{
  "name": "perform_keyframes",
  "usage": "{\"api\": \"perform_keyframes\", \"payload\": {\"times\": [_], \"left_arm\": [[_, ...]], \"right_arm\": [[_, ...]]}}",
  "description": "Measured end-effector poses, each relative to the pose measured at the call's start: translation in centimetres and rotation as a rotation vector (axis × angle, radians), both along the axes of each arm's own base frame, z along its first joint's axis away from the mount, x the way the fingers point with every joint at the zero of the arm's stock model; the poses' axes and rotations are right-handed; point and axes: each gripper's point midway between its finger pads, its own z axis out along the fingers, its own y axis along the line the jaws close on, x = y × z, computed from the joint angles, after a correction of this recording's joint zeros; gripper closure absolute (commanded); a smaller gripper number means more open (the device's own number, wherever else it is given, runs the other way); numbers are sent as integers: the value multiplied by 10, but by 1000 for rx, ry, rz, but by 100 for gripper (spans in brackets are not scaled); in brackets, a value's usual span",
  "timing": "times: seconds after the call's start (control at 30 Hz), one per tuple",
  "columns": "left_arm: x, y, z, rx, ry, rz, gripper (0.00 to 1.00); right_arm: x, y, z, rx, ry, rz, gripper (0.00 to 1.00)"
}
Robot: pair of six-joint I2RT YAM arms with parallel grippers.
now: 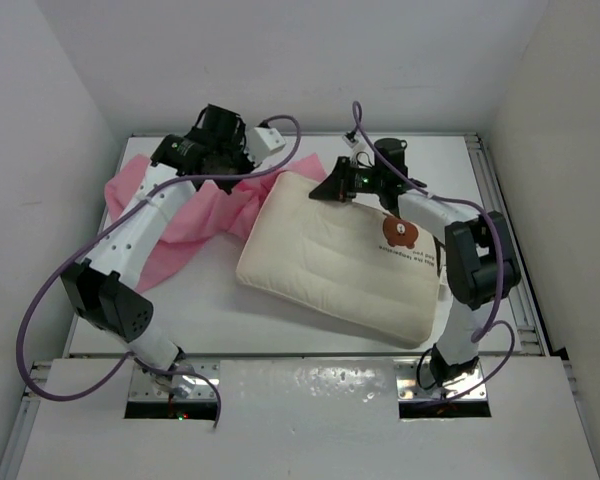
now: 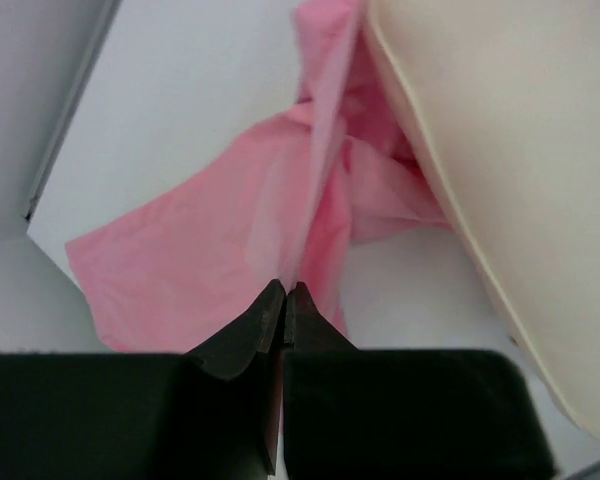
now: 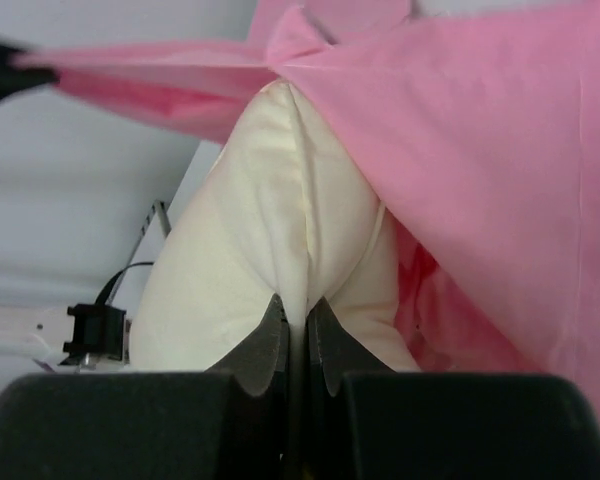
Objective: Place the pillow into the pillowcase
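My right gripper holds the pillow's far edge, and the pillowcase drapes over the pillow [image 1: 340,260]. I should pull to the right in the top view toward bare tabletop and let go of that edge.
The cream pillow [image 1: 340,260] with a brown bear print lies on the table's middle right. The pink pillowcase [image 1: 185,220] lies crumpled at the back left, its edge reaching the pillow's far left corner. My left gripper [image 1: 248,160] is shut on a fold of the pillowcase [image 2: 230,250] and holds it stretched up beside the pillow [image 2: 520,170]. My right gripper [image 1: 332,190] is shut on the pillow's far edge; in the right wrist view the pillow [image 3: 270,230] bulges around the pinched jaws, with the pillowcase [image 3: 480,150] draped over and to its right.
The white table [image 1: 210,310] is boxed in by white walls at left, back and right. A metal rail [image 1: 500,200] runs along the table's right edge. Purple cables loop from both arms.
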Motion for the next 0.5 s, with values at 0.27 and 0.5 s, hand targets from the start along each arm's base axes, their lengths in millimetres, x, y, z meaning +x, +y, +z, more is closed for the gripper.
{"api": "perform_keyframes", "payload": {"times": [0.27, 0.5], "left_arm": [[-43, -25, -37, 54, 147, -152, 100], [-8, -9, -38, 42, 52, 14, 100]], "right_arm": [[23, 5, -27, -61, 70, -28, 97], [46, -9, -57, -242, 120, -150, 95]]}}
